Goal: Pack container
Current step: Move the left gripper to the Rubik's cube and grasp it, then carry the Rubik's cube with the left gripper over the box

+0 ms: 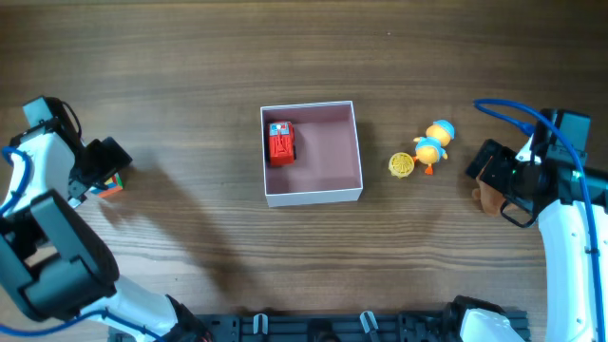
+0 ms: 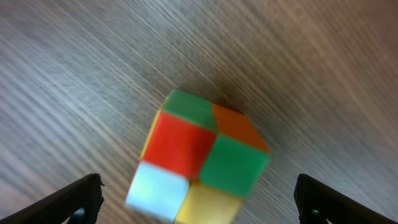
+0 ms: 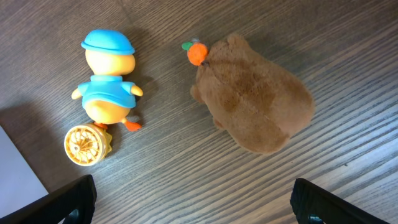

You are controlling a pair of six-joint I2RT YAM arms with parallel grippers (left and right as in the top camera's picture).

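Observation:
My left gripper needs to come down next around the multicoloured cube (image 1: 110, 186) (image 2: 198, 157) and close on its opposite sides, since the cube is below the gripper, between its open fingers.
The container (image 1: 346, 116), a square white-walled box with a dusty-pink inside, sits mid-table and holds a red toy car (image 1: 281, 142) at its left side. A multicoloured cube (image 2: 198, 157) lies on the table at the far left (image 1: 112, 185); my left gripper (image 2: 198, 202) is open, hovering over it with a finger on each side, not touching. A brown plush toy (image 3: 255, 93) lies at the far right, mostly hidden under my right arm in the overhead view (image 1: 486, 198). My right gripper (image 3: 194, 202) is open and empty above bare table in front of the plush.
An orange duck toy with blue hat and shirt (image 1: 435, 141) and a yellow wheel (image 1: 402, 164) lie between the container and the right arm; both show in the right wrist view, duck (image 3: 109, 81) and wheel (image 3: 86, 145). A dark rail (image 1: 361, 326) runs along the table's front edge.

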